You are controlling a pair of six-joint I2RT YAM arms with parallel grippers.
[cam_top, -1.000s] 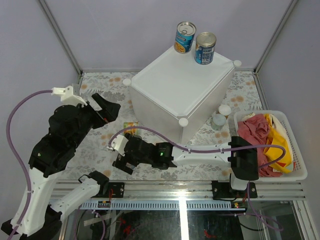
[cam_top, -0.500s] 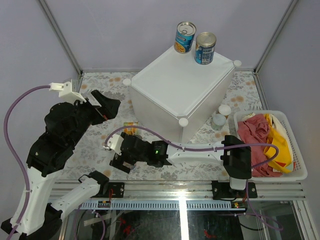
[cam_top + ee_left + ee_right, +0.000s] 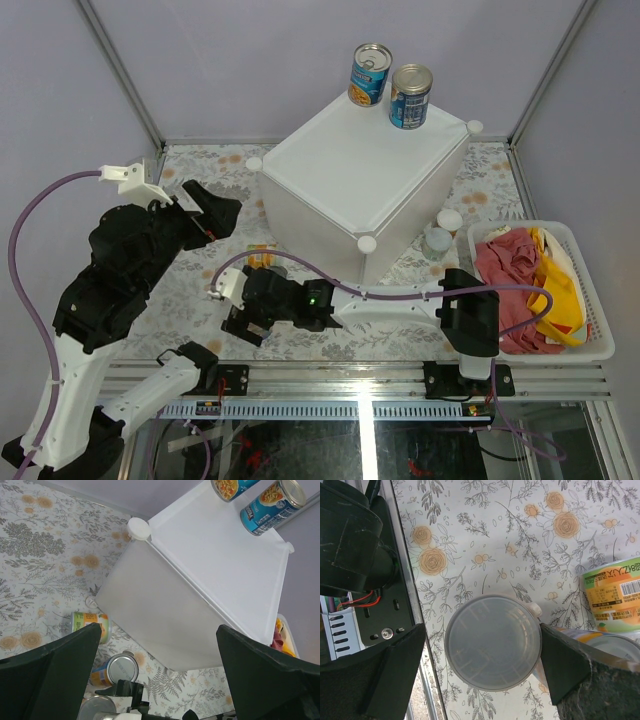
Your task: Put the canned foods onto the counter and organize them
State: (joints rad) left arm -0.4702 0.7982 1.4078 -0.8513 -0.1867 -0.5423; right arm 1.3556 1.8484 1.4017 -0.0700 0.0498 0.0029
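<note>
My right gripper should next move down around the can and close, because the cloudy plastic lid is below it, already between its spread fingers.
Two blue-labelled cans stand on the far corner of the counter, also seen in the left wrist view as cans on the counter. On the floral mat, a can with a cloudy plastic lid stands upright between the spread fingers of my right gripper, which is open; its right finger is at the lid's edge. Beside it lie a green-orange can and a silver-topped can. My left gripper hangs open left of the counter, holding nothing.
Two small white-lidded tins stand between the counter and a white slatted basket of cloths at the right. The metal rail at the table's near edge lies close to my right gripper's left finger.
My right arm has reached further left and settled over the lidded can. The left gripper shifted slightly and stays open.
</note>
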